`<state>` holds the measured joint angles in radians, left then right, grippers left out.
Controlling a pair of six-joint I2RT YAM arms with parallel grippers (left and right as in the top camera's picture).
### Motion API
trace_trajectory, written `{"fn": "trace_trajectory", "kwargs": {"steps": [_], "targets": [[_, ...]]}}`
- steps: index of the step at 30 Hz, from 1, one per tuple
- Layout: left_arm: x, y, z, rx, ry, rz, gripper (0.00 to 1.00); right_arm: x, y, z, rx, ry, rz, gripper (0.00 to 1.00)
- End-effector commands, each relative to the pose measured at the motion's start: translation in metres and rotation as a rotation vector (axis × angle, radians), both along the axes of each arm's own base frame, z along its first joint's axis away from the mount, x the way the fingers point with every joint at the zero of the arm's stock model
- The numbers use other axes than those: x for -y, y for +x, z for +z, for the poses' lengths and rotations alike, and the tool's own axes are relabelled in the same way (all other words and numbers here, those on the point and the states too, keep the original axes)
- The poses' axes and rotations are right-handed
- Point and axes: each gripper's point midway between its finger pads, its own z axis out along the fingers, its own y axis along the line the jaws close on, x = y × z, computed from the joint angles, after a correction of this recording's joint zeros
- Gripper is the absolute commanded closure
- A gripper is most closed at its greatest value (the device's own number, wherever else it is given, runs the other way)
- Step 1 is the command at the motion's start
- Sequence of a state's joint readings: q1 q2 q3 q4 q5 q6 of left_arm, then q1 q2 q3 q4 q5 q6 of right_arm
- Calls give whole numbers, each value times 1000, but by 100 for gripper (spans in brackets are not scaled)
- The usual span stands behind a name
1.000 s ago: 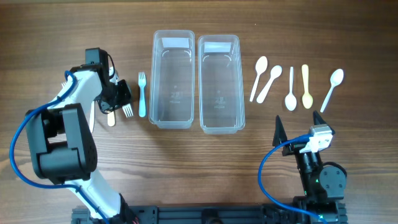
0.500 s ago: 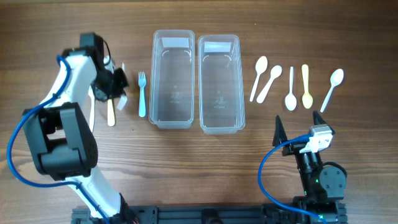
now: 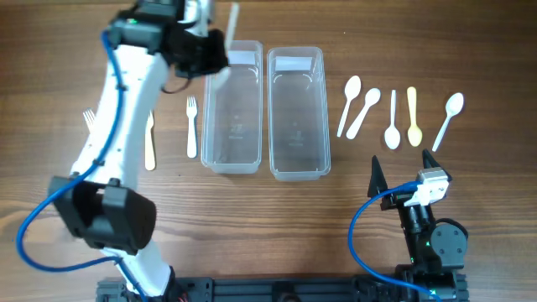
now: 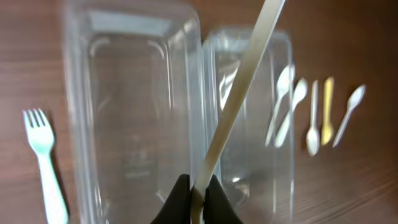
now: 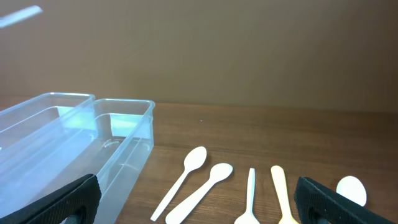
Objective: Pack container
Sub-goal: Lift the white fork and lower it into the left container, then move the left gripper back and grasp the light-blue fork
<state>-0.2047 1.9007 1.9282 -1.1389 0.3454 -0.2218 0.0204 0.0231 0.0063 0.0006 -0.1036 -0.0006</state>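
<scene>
The white fork in my left gripper goes down toward the middle of the empty container next. The container lies below, beside the pale blue fork.
My left gripper (image 3: 210, 52) is raised over the far end of the left clear container (image 3: 206, 109) and is shut on a white fork (image 3: 232, 18). In the left wrist view the jaws (image 4: 198, 194) pinch the fork's handle (image 4: 242, 93), which slants up to the right above both containers; its tines are hidden. The right clear container (image 3: 323, 109) stands beside the left one. Both look empty. My right gripper (image 3: 404, 172) is open and empty near the front right, and the right wrist view (image 5: 199, 211) shows this too.
A pale blue fork (image 3: 191, 126) lies just left of the left container, a cream fork (image 3: 149, 144) further left, and a white fork (image 3: 88, 120) partly under my left arm. Several spoons (image 3: 365, 113), one of them cream (image 3: 412, 117), lie right of the containers.
My left arm has lifted the white fork from the table's left side and swung it up and right to above the left container's far end. The right arm has not moved.
</scene>
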Motion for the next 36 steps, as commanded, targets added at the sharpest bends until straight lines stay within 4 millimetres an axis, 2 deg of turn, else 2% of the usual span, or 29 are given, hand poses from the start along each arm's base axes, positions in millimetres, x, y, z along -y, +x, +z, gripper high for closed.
{"fn": "trace_trajectory", "kwargs": {"steps": [1,6,10,17,19,20,21,22,25,28,31,32,34,36], "targets": [[22,-10,-47,-98,137,-51,94,3,0,1,6,1,-15,0],[37,-18,-92,-220,175,-61,94,3,0,1,6,0,-15,0],[27,-19,-122,-304,231,0,96,3,0,1,6,1,-15,0],[5,-11,-125,-297,290,80,94,3,0,1,6,1,-15,0],[5,-11,-125,-296,292,81,85,3,0,1,6,1,-15,0],[5,-11,-125,-296,292,80,60,3,0,1,6,1,-15,0],[5,-11,-125,-296,291,80,46,3,0,1,6,1,-15,0],[4,-10,-125,-296,291,82,43,3,0,1,6,1,-15,0],[0,-7,-113,-284,241,97,43,3,0,1,6,1,-15,0],[-14,4,-80,-231,178,140,44,3,0,1,6,1,-15,0],[-41,10,-35,-164,152,205,43,3,0,1,6,1,-15,0],[-57,10,-16,-136,142,241,43,3,0,1,6,1,-15,0],[-80,6,3,-108,134,294,43,3,0,1,6,1,-15,0],[-105,-1,13,-111,138,348,44,3,0,1,6,1,-15,0]]}}
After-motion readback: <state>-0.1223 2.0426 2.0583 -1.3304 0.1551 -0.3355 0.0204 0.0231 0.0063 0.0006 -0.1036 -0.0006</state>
